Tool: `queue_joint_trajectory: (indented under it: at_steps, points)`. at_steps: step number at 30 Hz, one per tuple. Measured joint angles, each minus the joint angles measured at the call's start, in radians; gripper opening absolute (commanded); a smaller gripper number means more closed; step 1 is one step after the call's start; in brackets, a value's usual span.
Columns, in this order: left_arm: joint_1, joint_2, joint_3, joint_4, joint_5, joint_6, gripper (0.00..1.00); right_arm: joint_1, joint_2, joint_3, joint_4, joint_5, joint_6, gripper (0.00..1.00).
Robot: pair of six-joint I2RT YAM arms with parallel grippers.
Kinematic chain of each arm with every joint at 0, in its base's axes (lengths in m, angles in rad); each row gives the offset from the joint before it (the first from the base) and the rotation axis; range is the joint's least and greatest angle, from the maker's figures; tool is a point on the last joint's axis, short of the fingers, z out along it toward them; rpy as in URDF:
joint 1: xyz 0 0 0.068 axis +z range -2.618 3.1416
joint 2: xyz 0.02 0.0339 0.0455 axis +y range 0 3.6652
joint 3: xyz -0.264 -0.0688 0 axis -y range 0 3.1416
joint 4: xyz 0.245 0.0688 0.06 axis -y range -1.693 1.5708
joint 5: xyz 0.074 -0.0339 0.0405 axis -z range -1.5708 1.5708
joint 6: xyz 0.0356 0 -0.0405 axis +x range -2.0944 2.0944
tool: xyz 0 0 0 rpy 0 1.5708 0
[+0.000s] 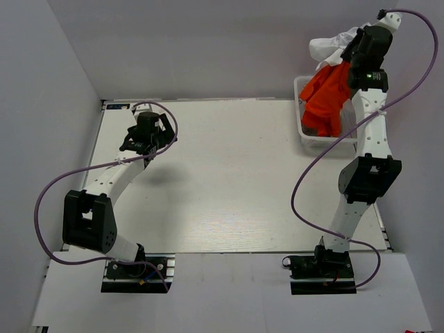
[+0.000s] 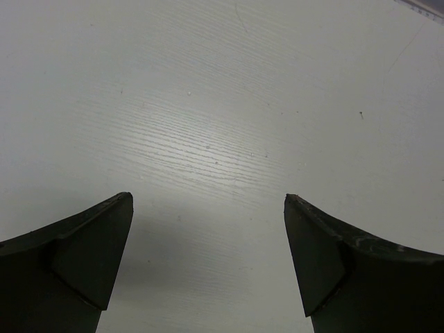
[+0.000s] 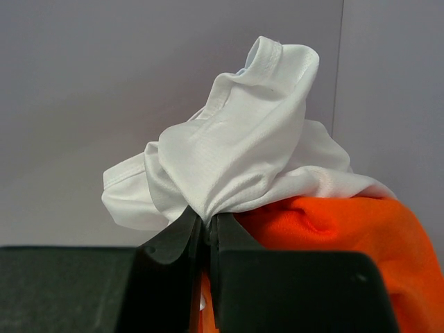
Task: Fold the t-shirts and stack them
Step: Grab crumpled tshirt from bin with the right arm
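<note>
I should lower my right gripper back toward the basket, tilt it down and open it, because the orange-red t-shirt [image 1: 327,97] is hanging along with the white t-shirt.
My right gripper [image 1: 352,43] is raised high above the basket at the back right and is shut on a white t-shirt [image 1: 333,43]. In the right wrist view the white t-shirt [image 3: 236,163] bunches out of the pinched jaws of the right gripper [image 3: 208,222]. An orange-red t-shirt [image 1: 327,97] hangs from the same spot down into the basket; it also shows in the right wrist view [image 3: 347,222]. My left gripper [image 1: 142,142] is open and empty over the bare table at the left, also seen in the left wrist view [image 2: 208,201].
A white plastic basket [image 1: 302,111] stands at the table's back right edge under the hanging shirts. Grey walls close the left, back and right sides. Purple cables loop beside both arms.
</note>
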Motion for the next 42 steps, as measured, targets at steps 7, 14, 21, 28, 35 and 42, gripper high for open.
queue_joint_trajectory:
  at_steps: [7, 14, 21, 28, 35, 42]
  points:
    - [0.000, 0.000, -0.003, 0.001, 0.001, 0.000, 1.00, -0.003, -0.012, -0.183, 0.025, 0.007, -0.003, 0.00]
    - [0.000, -0.001, -0.018, -0.004, 0.002, 0.000, 1.00, -0.003, -0.009, -0.394, -0.046, 0.016, 0.023, 0.21]
    - [0.000, -0.001, -0.018, -0.004, 0.001, 0.000, 1.00, -0.003, -0.005, -0.331, -0.096, 0.039, 0.039, 0.90]
    - [0.000, -0.001, -0.018, -0.004, 0.003, 0.000, 1.00, -0.003, -0.006, -0.272, -0.155, 0.089, 0.025, 0.90]
    - [0.000, 0.000, -0.018, -0.004, 0.010, 0.007, 1.00, -0.003, -0.007, -0.272, -0.230, 0.085, -0.063, 0.90]
    - [0.000, 0.001, -0.018, -0.009, 0.016, 0.008, 1.00, -0.003, 0.013, -0.203, -0.302, 0.087, -0.105, 0.90]
